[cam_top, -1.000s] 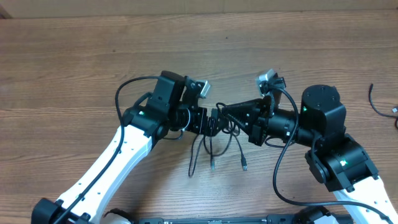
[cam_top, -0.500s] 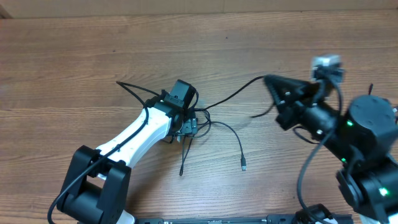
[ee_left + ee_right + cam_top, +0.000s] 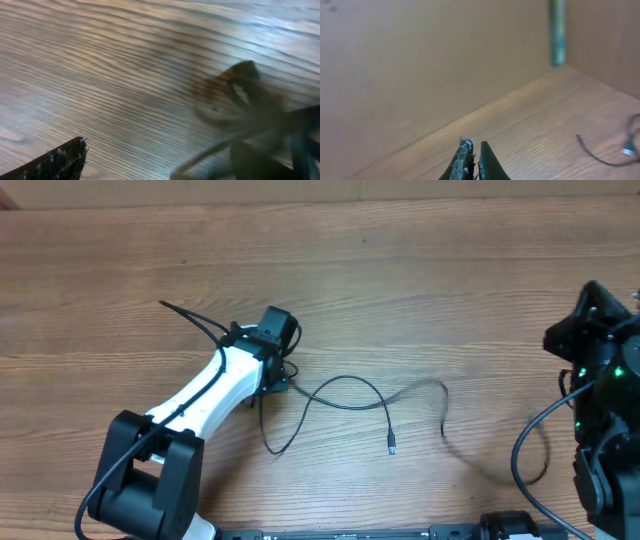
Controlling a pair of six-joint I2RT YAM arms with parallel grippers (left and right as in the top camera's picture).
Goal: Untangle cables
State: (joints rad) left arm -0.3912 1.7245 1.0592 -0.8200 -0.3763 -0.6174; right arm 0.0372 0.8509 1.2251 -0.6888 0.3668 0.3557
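I should lower my right gripper and tilt its fingers toward the second cable's bend (image 3: 443, 386), below and to its left in the overhead view, and open them to get ready to grasp it.
One thin black cable (image 3: 345, 382) lies loose on the wood, looping from under my left gripper (image 3: 272, 375) to a small plug (image 3: 392, 445). A second cable (image 3: 443, 408) shows as a blurred streak trailing right toward the table's front. My left gripper (image 3: 180, 167) is open wide; one finger (image 3: 57, 162) shows at the lower left, and a blurred cable strand (image 3: 215, 150) crosses near the other. At the far right my right gripper (image 3: 592, 300) is raised. Its jaws (image 3: 474, 146) are shut and no cable shows between them.
Another thin cable (image 3: 602, 156) with a silver plug (image 3: 630, 150) lies at the right of the right wrist view. The left arm's own thick black wire (image 3: 190, 320) sticks out to the upper left. Brown walls (image 3: 420, 60) rise behind the table.
The right arm has swung far right and lifted away from the middle. The left arm has shifted left. The bunched cables have been drawn apart, and one now lies spread out.
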